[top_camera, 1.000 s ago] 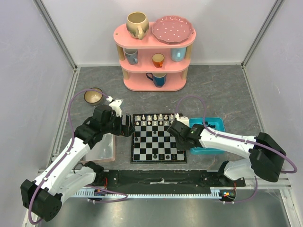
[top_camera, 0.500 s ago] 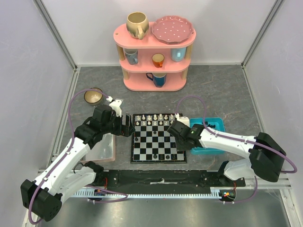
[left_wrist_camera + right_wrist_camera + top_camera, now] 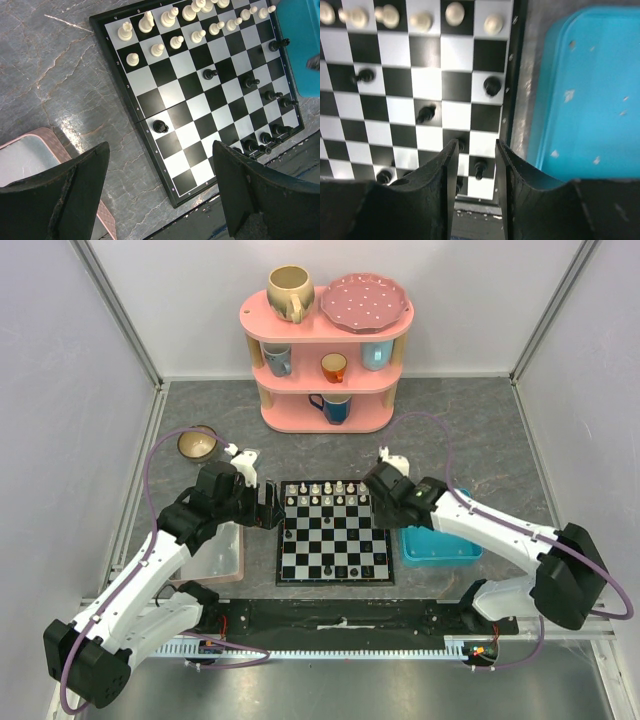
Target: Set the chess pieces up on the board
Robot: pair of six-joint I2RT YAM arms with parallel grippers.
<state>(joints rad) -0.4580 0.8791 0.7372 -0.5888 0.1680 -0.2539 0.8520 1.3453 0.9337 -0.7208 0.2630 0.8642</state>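
The stray black piece [image 3: 492,86] beside the blue tray, off the board's near rows, is below and outward of my right gripper's fingers, so the gripper will lower outward onto it.
The board [image 3: 330,530] lies at the table's middle. Cream-white chess pieces [image 3: 320,490] fill its far rows. Black chess pieces [image 3: 340,568] stand in the near rows, with a few scattered mid-board. My left gripper [image 3: 272,512] hovers wide open and empty over the board's left edge [image 3: 150,145]; a lone black piece [image 3: 160,126] stands just ahead of it [image 3: 160,145]. My right gripper [image 3: 384,525] hangs above the board's right edge, its jaws a narrow gap apart and empty [image 3: 475,145]. Black pieces [image 3: 491,86] and white pieces [image 3: 422,20] show beneath it.
A blue tray [image 3: 440,545] lies right of the board and also shows in the right wrist view [image 3: 585,100]. A pink-rimmed grey tray [image 3: 215,555] lies to the left. A pink shelf [image 3: 325,350] with cups and a plate stands at the back. A small bowl [image 3: 197,444] sits far left.
My right arm has swung up and toward the far side, uncovering more of the blue tray. The left arm has not moved.
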